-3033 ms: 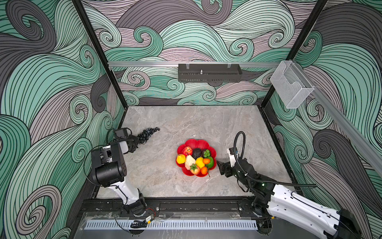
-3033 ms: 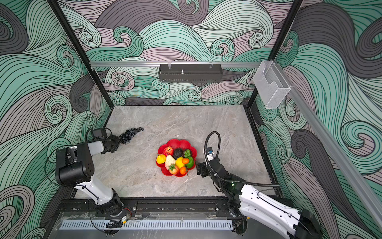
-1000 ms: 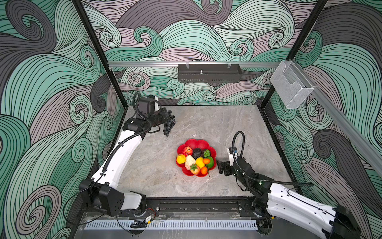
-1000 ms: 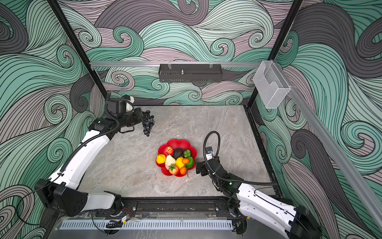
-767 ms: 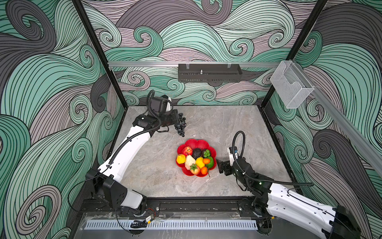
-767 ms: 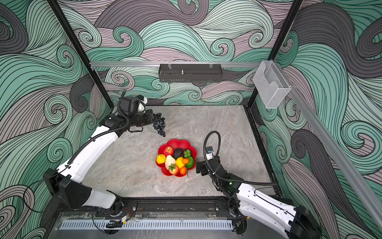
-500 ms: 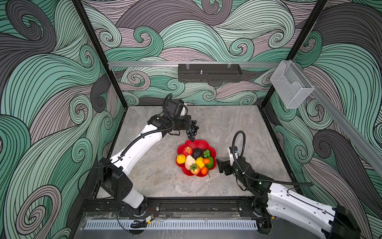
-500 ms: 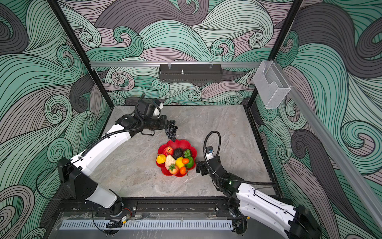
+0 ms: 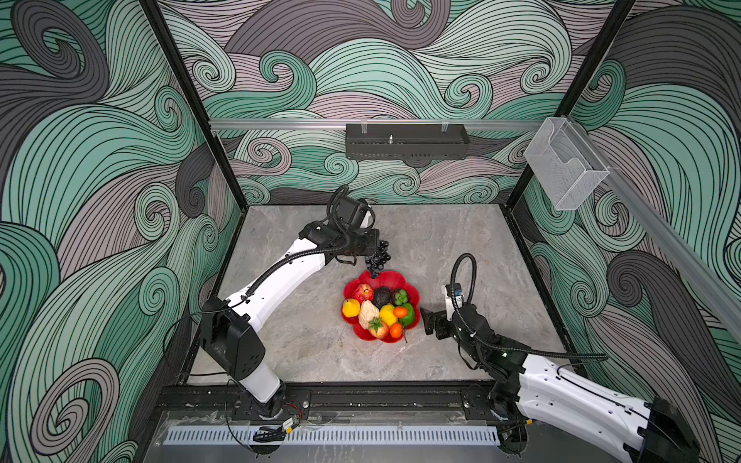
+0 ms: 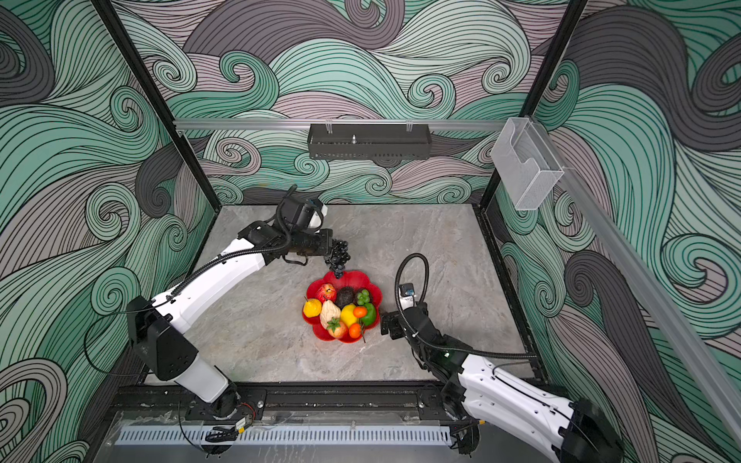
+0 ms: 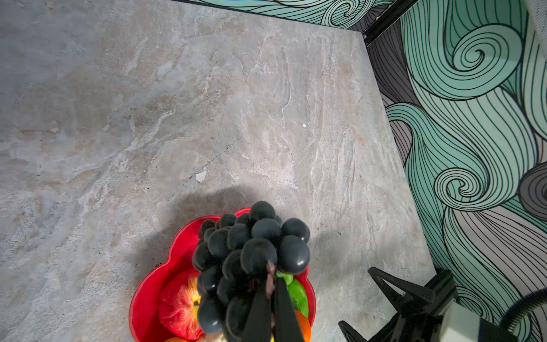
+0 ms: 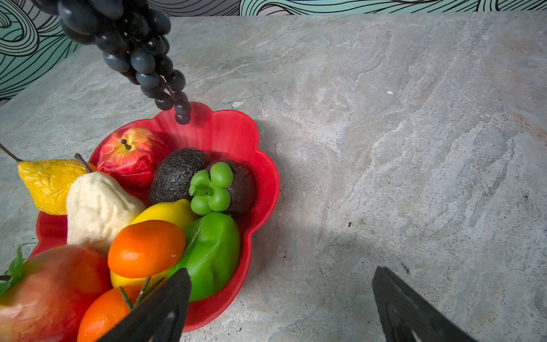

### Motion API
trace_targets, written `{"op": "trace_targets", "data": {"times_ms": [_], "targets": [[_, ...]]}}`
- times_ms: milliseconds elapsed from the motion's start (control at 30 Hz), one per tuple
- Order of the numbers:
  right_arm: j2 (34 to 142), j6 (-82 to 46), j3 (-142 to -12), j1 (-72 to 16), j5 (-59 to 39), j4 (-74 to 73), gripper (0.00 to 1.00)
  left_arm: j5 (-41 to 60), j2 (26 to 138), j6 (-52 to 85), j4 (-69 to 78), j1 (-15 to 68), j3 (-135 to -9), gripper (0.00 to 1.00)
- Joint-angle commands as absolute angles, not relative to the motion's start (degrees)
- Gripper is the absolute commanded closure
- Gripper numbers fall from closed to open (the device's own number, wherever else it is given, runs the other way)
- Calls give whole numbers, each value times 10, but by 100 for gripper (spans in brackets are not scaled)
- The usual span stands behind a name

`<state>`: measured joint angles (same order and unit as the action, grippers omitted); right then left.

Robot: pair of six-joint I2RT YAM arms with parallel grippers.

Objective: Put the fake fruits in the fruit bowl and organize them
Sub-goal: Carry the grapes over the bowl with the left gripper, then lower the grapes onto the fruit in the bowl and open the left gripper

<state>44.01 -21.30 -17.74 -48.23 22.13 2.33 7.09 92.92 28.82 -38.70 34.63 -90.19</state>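
I should next lower the grape bunch in my left gripper beyond the avocado, down onto the bowl's bare far side (image 9: 391, 279) (image 11: 192, 241), and let go of the stem, because other fruits fill the rest of the bowl.
The red scalloped fruit bowl (image 9: 388, 276) (image 10: 353, 276) (image 12: 231, 127) sits mid-table. It holds an apple (image 12: 130, 154), an avocado (image 12: 177, 174), a pear (image 12: 94, 207), a lemon (image 12: 165, 211), a green pepper (image 12: 213, 251) and oranges (image 12: 145, 248). My left gripper (image 9: 368, 245) (image 10: 326, 244) (image 11: 270, 284) is shut on the stem of the blue-black grape bunch (image 9: 377, 259) (image 10: 339, 256) (image 11: 251, 251) (image 12: 142, 59). The bunch hangs over the bowl's far rim (image 11: 154, 284), its tip just above the red dish. My right gripper (image 9: 429, 320) (image 10: 387, 322) (image 12: 281, 271) stands open and empty above the table, beside the bowl's right edge.
A black tray (image 9: 407, 141) hangs on the back wall. A white wire-mesh basket (image 9: 561, 172) is fixed to the right rail. Patterned walls close in the marble tabletop (image 9: 441, 240) on three sides.
The left arm has carried the grape bunch rightward from the table's far left to above the bowl's far rim. The right gripper has stayed open beside the bowl.
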Motion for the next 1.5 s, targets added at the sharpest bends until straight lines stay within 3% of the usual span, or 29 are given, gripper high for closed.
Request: {"op": "trace_targets", "data": {"times_ms": [0, 633, 1133, 1467], "targets": [[447, -216, -174, -478, 228, 15, 3, 65, 940, 277, -405, 349, -904, 100], [466, -216, -178, -478, 214, 7, 1, -71, 954, 229, -525, 363, -915, 100], [458, -216, -178, -477, 218, 12, 1, -119, 1154, 169, -643, 434, -1131, 100], [457, -216, -178, -475, 219, 13, 1, -111, 1225, 133, -661, 476, -1201, 100]]}}
